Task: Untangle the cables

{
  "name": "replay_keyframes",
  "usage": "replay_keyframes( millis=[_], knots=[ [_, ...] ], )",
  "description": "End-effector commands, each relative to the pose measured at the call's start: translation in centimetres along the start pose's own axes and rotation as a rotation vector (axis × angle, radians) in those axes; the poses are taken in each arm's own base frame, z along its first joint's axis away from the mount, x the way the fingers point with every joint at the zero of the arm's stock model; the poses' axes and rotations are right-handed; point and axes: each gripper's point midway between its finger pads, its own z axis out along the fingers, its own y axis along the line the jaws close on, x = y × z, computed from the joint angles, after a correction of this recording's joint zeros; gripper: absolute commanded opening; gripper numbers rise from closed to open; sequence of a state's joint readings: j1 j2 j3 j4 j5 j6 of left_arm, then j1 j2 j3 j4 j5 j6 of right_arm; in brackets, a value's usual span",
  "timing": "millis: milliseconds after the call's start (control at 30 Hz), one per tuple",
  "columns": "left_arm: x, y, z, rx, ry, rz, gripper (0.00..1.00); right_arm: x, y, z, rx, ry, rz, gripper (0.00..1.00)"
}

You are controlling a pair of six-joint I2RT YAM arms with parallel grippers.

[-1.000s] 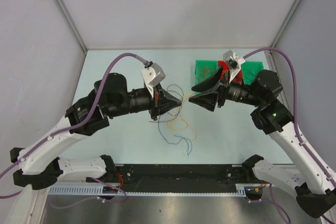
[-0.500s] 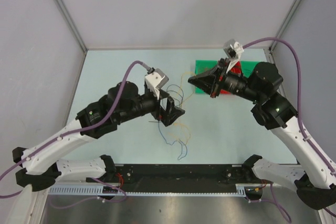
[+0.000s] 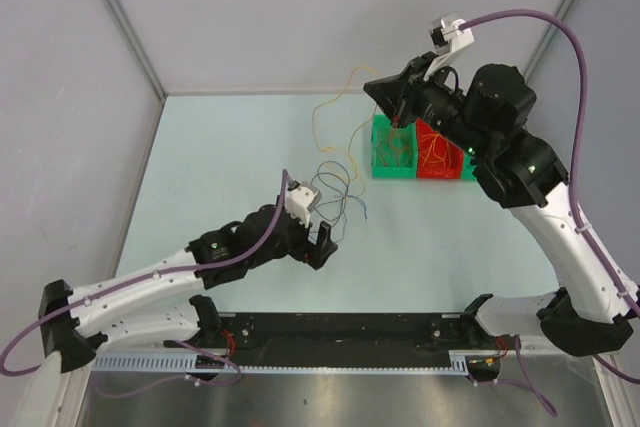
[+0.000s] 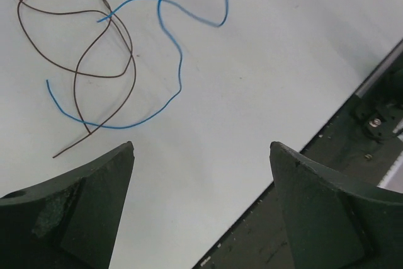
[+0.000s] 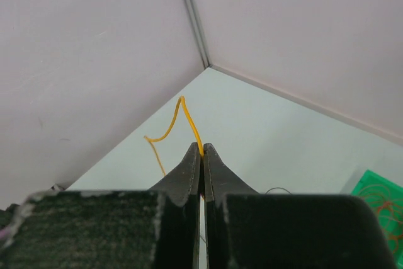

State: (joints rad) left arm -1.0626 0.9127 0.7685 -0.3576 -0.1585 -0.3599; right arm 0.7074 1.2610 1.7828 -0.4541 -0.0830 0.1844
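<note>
My left gripper is going down and to the right in the top view next, onto the blue cable's near bend, because that bend lies clear of the brown cable.
My right gripper (image 3: 372,89) is raised above the table's back edge and shut on an orange cable (image 3: 317,115), which hangs down from it in loose bends. In the right wrist view the orange cable (image 5: 174,123) comes out of the tips of the closed right gripper (image 5: 202,150). Blue and dark brown cables (image 3: 336,193) lie in a loose tangle on the table. My left gripper (image 3: 320,245) is low, just in front of them, and open. The left wrist view shows the left gripper (image 4: 201,147) with empty jaws, and beyond it the brown cable (image 4: 77,48) crossing the blue cable (image 4: 171,51).
A green bin (image 3: 392,154) and a red bin (image 3: 440,159), both holding wires, stand at the back right below my right arm. The black front rail (image 3: 340,332) runs along the near edge, close to my left gripper. Grey walls enclose the table.
The left gripper opened, let go of the cables and dropped toward the front edge. The right gripper shut on the orange cable and lifted it up and back, its lower end still caught with the blue cable.
</note>
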Motion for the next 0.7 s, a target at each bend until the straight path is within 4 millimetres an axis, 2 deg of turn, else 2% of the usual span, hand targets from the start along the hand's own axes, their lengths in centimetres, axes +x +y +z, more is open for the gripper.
replay_keyframes(
  millis=[0,100,133,167,300,400,500,600,633,667],
  knots=[
    [-1.1,0.7,2.7,-0.052,-0.092,-0.019,0.91,-2.2,-0.5,-0.7,0.052,-0.051,-0.022,0.0],
    [0.3,1.0,5.0,-0.077,-0.062,-0.012,0.88,-1.9,-0.6,-0.6,0.054,-0.04,-0.02,0.0],
    [0.0,0.8,5.6,-0.072,-0.074,-0.015,0.88,-1.7,-0.6,-0.6,0.053,-0.037,-0.018,0.0],
    [0.8,0.9,6.6,-0.08,-0.05,-0.013,0.86,-1.6,-0.6,-0.6,0.056,-0.034,-0.018,0.0],
    [0.6,0.5,8.9,-0.079,-0.066,-0.026,0.81,-1.6,-0.8,-0.7,0.062,-0.034,-0.021,0.0],
    [0.5,0.4,10.6,-0.09,-0.067,-0.024,0.72,-1.7,-0.8,-0.8,0.065,-0.036,-0.024,0.0],
    [0.8,0.2,12.5,-0.096,-0.054,-0.014,0.58,-1.8,-0.8,-1.1,0.066,-0.038,-0.024,0.0],
    [0.9,0.5,13.9,-0.132,-0.039,-0.003,0.2,-1.6,-0.9,-1.4,0.072,-0.036,-0.027,0.0],
    [0.9,0.9,14.1,-0.157,-0.033,-0.001,0.0,-1.5,-1.0,-1.5,0.075,-0.032,-0.03,0.0],
    [1.3,1.4,14.0,-0.188,-0.004,-0.003,0.0,-1.7,-1.5,-1.7,0.101,-0.039,-0.033,0.0]
  ],
)
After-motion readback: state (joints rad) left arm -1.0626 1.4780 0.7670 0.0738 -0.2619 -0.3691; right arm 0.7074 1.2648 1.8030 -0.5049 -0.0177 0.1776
